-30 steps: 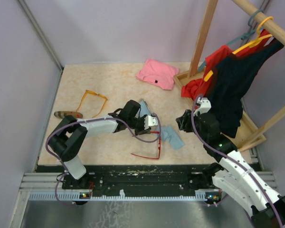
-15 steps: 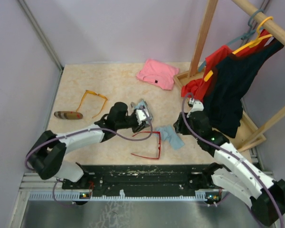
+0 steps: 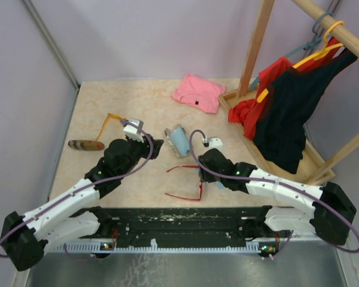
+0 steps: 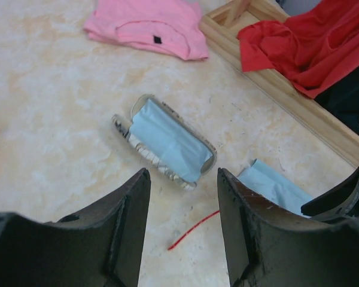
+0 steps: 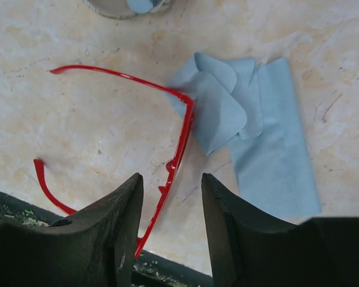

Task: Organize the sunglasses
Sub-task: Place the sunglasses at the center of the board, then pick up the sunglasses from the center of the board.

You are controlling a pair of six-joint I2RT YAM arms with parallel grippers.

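The red front bar lies lined up below my open fingertips, so my right gripper should next move down onto the bar's middle, by the nose pads, and close.
The red-framed sunglasses lie unfolded near the table's front edge. My right gripper hovers open just above their front bar, which runs between the fingers without touching them. One arm and part of the front of the orange sunglasses show at the left; my left arm hides the rest. My left gripper stands open and empty just left of an open grey-patterned case lined with a light blue cloth. One red arm tip of the sunglasses shows between the left fingers.
A crumpled light blue cloth lies against the red frame's right end. A brown case sits at the far left and a pink garment at the back. A wooden clothes rack with red and black clothes fills the right side.
My left gripper has opened, let go of the patterned case and drawn back to the left. My right arm has swung left and now hangs over the red sunglasses.
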